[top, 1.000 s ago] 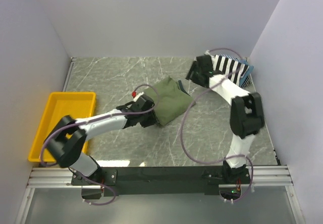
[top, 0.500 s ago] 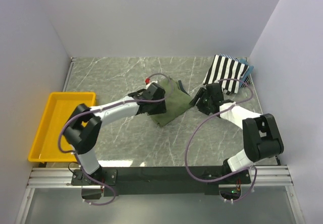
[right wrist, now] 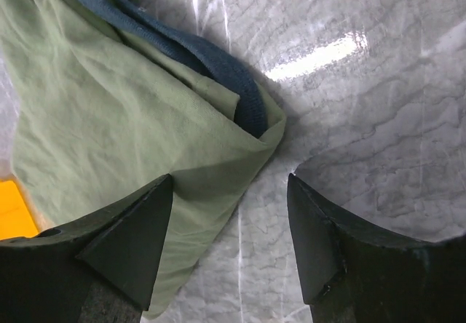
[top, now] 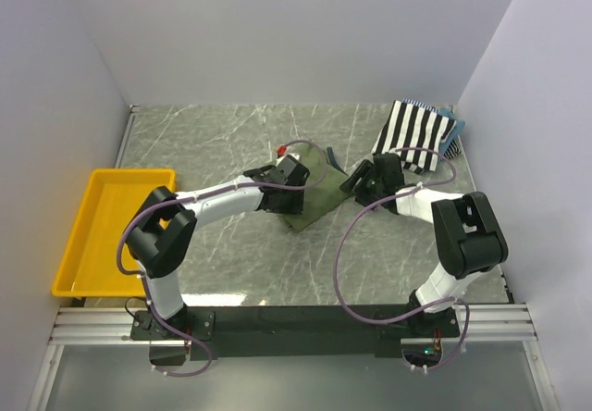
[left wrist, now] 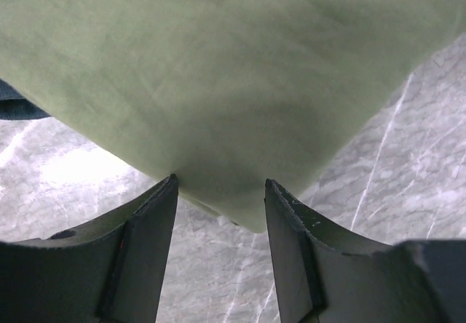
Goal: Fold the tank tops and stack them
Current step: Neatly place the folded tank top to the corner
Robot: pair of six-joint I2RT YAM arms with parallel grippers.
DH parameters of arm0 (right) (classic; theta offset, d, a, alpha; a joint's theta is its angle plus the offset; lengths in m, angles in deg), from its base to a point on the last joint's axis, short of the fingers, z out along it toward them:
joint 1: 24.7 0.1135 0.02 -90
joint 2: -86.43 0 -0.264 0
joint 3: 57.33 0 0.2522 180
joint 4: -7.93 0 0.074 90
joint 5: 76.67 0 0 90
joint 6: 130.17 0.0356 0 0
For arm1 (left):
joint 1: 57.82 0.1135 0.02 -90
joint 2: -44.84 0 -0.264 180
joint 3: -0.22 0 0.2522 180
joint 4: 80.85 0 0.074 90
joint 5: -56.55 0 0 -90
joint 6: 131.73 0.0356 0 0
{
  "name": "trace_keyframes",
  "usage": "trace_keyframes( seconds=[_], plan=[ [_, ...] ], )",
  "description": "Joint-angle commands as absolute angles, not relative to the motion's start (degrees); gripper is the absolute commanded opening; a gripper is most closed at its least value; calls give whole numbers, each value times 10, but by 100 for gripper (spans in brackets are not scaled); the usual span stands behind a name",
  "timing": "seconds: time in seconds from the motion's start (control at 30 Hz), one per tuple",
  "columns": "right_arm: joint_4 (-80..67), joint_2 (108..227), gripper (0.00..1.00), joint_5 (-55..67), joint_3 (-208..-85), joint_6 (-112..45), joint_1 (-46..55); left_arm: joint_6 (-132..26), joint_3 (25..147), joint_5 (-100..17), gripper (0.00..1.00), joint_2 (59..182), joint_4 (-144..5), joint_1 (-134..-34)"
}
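My right gripper is open with the green cloth's edge running between its fingers. It will move down along that edge toward the left gripper and close there.
The olive-green tank top (top: 321, 192) lies folded on the marble table in the middle. My left gripper (top: 296, 189) is open over its left part; in the left wrist view (left wrist: 220, 185) a corner of the green cloth (left wrist: 233, 83) lies between the jaws. My right gripper (top: 354, 184) is open at the top's right edge; in the right wrist view (right wrist: 229, 180) its jaws straddle the green cloth (right wrist: 109, 119) and navy trim (right wrist: 218, 68). The black-and-white striped tank top (top: 414, 133) lies at the back right, apart from both grippers.
The yellow tray (top: 92, 244) sits at the left edge of the table. A blue item (top: 455, 126) pokes out beside the striped top by the right wall. Walls close in the table at the back and on both sides.
My right gripper left the striped top at the back right and came down to the green top's right edge. My left gripper slid right, further over the green top.
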State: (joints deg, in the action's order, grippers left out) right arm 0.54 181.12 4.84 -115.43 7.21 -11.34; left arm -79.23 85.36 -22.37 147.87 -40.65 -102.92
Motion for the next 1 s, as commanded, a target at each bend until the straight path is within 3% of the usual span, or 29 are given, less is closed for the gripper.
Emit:
trace_keyframes(
  seconds=[0.0,0.3,0.7,0.9,0.97],
  plan=[
    [37,1803,71,54,-1138,89,-108,-768,883,-218,57,1479,-405,-1041],
    [132,1741,71,122,-1019,233,-4,-782,895,-218,56,1513,-407,-1043],
    [207,1862,70,156,-1018,328,35,-807,867,-256,55,1503,-431,-1042],
    [143,1876,52,189,-1067,292,39,-813,871,-286,54,1488,-433,-1034],
    [107,1875,32,205,-1087,278,39,-822,868,-297,54,1469,-435,-1026]
  ],
)
